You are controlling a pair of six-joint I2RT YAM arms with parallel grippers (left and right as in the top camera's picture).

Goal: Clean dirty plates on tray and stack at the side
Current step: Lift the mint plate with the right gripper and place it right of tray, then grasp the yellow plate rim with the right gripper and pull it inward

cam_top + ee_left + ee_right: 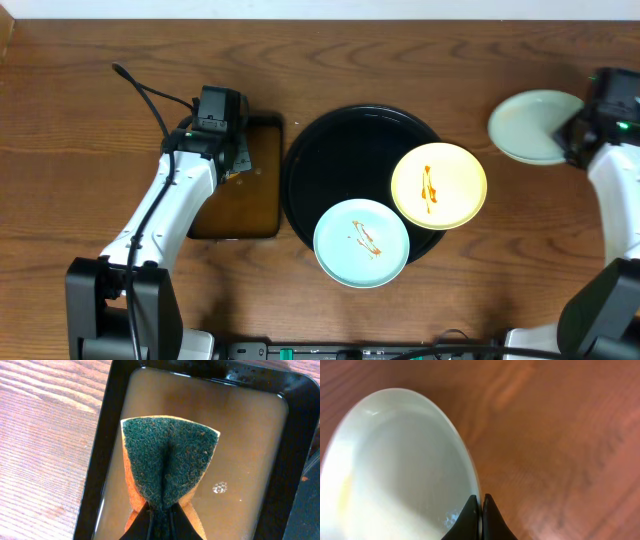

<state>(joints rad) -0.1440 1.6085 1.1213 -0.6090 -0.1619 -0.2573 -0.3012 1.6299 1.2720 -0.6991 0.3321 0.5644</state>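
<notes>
My right gripper lowers next, drawing slightly back, and releases the clean plate's rim on the bare tabletop beside the yellow plate, as that spot lies clear below.
The round black tray (330, 160) sits mid-table. On it lie a pale yellow plate (438, 185) and a mint-green plate (361, 242), both with reddish sauce smears; the green one overhangs the tray's front rim. My right gripper (480, 505) is shut on the rim of a clean mint-green plate (532, 125) at the far right above the wood tabletop; the plate also fills the left of the right wrist view (395, 465). My left gripper (162, 515) is shut on a green-and-orange sponge (167, 460) over the rectangular brown tray (250, 425).
The rectangular brown tray (245, 190) with a black rim holds liquid and sits just left of the round tray. A black cable (150, 95) runs across the back left. Bare wood tabletop (520, 260) lies at the front right.
</notes>
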